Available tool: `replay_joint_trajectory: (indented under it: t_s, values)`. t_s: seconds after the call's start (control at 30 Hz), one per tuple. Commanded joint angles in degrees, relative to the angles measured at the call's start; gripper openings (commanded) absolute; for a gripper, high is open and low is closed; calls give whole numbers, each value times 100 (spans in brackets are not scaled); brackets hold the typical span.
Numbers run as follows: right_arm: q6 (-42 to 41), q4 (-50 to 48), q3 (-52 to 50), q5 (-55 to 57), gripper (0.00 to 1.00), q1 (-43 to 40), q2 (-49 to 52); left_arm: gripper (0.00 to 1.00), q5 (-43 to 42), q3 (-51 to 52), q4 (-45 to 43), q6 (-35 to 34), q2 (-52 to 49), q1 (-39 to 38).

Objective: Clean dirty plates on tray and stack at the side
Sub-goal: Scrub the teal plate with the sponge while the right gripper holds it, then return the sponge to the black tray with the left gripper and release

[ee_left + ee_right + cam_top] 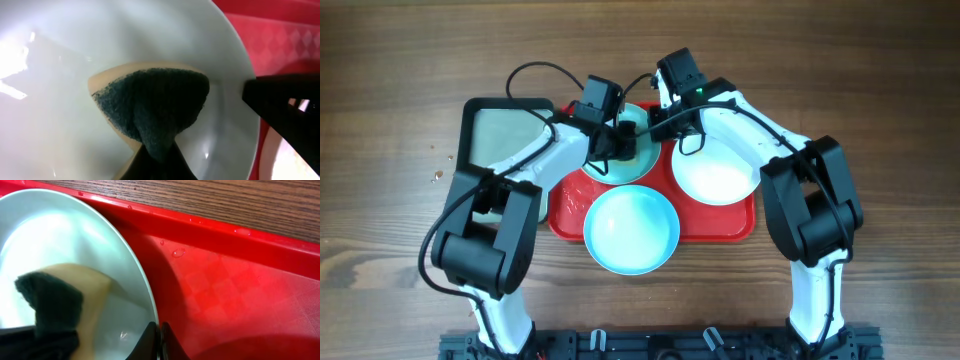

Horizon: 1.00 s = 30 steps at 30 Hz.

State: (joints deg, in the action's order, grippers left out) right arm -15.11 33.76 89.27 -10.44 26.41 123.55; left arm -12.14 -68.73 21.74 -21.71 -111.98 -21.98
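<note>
The sponge goes up with my left gripper, left in the overhead view and down for release next, since the grey-green tray's bottom lies open.
Three plates lie on the red tray: a pale aqua plate at the back left, a white plate on the right, and a blue plate at the front. My left gripper is shut on a sponge with a dark green face and a tan back, pressed inside the back plate. On that plate's right rim my right gripper is pinched shut, with the red tray floor beside it. The sponge also shows at the lower left of the right wrist view.
A smaller black-rimmed grey-green tray sits on the wooden table left of the red tray, partly under my left arm. Water drops bead on the red tray's far rim. Bare wood table surrounds both trays.
</note>
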Motion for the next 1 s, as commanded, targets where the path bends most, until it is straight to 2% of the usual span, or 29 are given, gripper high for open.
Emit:
replay_joint_trajectory:
  t_s: [0.0, 0.13, 0.3, 0.47, 0.63, 0.87, 0.97]
  values:
    - [13, -31, -52, -122, 4, 42, 85, 4, -356, 61, -31, -129, -122, -79]
    - [15, -33, -52, -120, 4, 42, 85, 4, -350, 48, -55, -129, 44, -9]
    - [15, -31, -52, -120, 4, 42, 85, 4, -313, 48, 63, -120, 1115, 210]
    - [15, -28, -52, -122, 4, 42, 85, 4, 1191, 48, 1248, -103, 1749, 706]
    - [17, -26, -52, -120, 5, 42, 85, 4, 2074, 48, 2079, -101, 1749, 1248]
    - [33, -28, -52, -120, 4, 42, 85, 4, 2232, 50, 2389, 1115, 1746, 1663]
    - [35, -31, -52, -120, 4, 42, 85, 4, 2321, 101, 2433, 1134, 1681, 1744]
